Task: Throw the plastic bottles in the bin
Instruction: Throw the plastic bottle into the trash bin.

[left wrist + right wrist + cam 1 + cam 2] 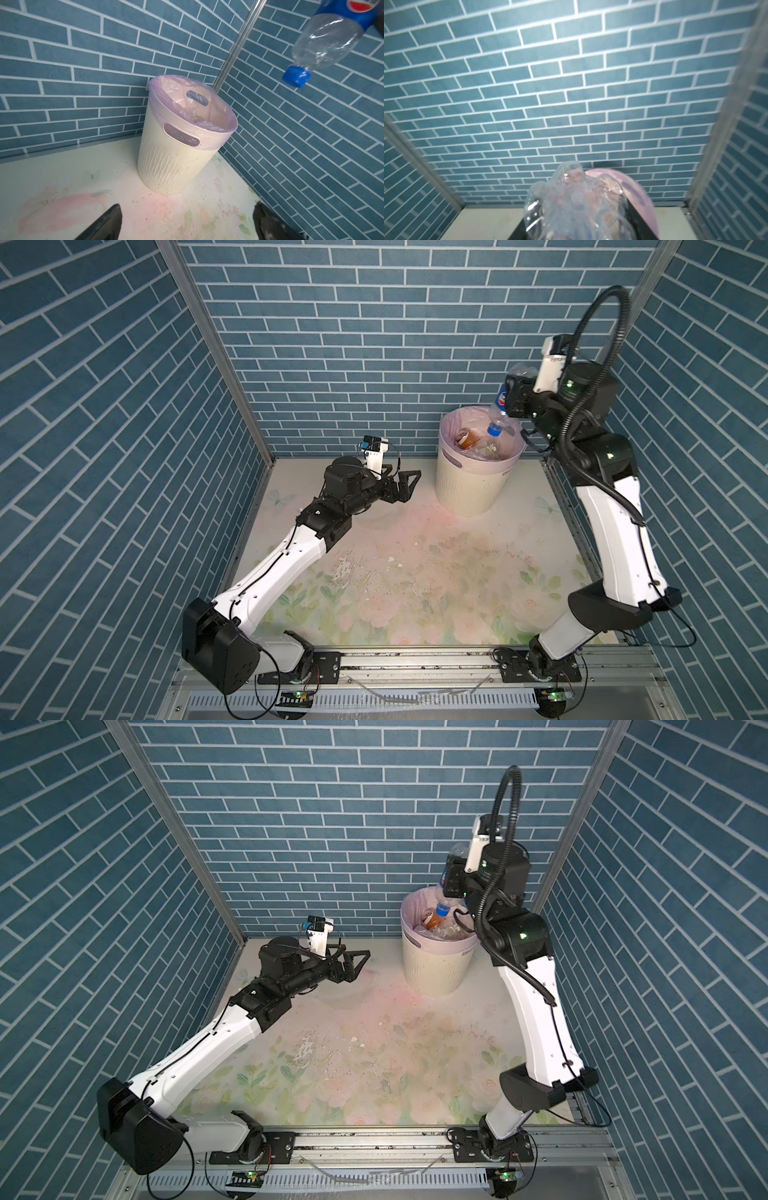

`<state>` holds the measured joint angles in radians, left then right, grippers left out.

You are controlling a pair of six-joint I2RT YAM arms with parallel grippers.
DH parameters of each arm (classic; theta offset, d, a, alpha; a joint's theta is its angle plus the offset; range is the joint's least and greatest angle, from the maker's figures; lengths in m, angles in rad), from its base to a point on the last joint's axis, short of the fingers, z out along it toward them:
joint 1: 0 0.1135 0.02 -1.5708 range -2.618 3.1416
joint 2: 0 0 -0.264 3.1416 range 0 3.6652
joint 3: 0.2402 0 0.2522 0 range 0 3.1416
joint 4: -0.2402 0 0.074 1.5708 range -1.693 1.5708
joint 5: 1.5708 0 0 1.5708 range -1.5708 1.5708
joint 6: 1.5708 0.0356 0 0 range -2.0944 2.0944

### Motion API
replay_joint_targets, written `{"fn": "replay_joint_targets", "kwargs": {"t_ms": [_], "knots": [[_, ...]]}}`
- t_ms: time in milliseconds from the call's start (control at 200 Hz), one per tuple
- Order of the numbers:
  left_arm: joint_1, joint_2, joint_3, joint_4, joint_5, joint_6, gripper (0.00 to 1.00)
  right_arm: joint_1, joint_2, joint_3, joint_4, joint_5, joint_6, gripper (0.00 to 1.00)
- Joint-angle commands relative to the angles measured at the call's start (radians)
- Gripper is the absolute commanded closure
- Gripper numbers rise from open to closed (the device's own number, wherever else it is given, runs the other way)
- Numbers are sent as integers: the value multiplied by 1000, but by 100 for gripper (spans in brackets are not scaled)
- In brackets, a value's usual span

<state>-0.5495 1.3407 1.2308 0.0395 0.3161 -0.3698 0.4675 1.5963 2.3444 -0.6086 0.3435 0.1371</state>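
Observation:
The bin's opening [481, 438] [636, 196] is below my right gripper and outward of it. My right gripper should next move outward and down over it to release the bottle with the blue label.
The cream ribbed bin [465, 489] [432, 969] [172, 164], lined with a pale pink bag, stands at the back right of the table. Inside it lie a brown bottle [467, 438] [434, 919] and clear bottles [490, 448]. My right gripper [513, 396] [455, 880] [579, 226] is shut on a clear plastic bottle [503, 408] [445, 876] [326, 41] [575, 207] with a blue label. The bottle hangs above the bin's right rim, blue cap [494, 429] down. My left gripper [401, 472] [353, 955] [188, 224] is open and empty, left of the bin and facing it.
Blue brick-pattern walls close in the left, back and right sides, with metal posts [234, 47] at the corners. The bin stands close to the back right corner. The worn floral table mat [415, 572] runs to the arms' mounting rail [415, 659] at the front.

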Motion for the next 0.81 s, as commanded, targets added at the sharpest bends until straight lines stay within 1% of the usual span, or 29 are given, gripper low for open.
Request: {"fn": "replay_joint_targets", "kwargs": {"t_ms": [0,90,205,250,290,345,390,450,515,565,650,800], "knots": [[-13,36,13,10,25,15,1,-17,-41,-62,144,165,-157,66],[-14,51,5,17,28,11,1,-53,-9,-92,166,163,-150,66],[-13,59,-9,20,27,9,1,-101,126,-81,78,124,-93,66],[-14,58,-16,19,26,9,1,-115,186,-71,42,111,-68,64],[-14,57,-20,15,25,11,1,-124,235,-50,6,109,-49,59],[-14,51,-26,7,25,15,1,-133,295,11,-61,95,-34,44],[-14,49,-32,1,25,17,1,-133,322,69,-110,79,-25,36],[-14,44,-40,-11,21,23,1,-132,303,83,-116,48,-12,26],[-14,43,-50,-10,18,24,1,-126,246,30,-71,28,-5,13],[-14,44,-55,-5,19,18,1,-122,206,-12,-45,32,3,7],[-14,47,-63,13,23,6,1,-118,159,-67,-22,32,12,1],[-16,52,-64,20,31,-3,1,-110,129,-96,-26,35,8,1]]}}
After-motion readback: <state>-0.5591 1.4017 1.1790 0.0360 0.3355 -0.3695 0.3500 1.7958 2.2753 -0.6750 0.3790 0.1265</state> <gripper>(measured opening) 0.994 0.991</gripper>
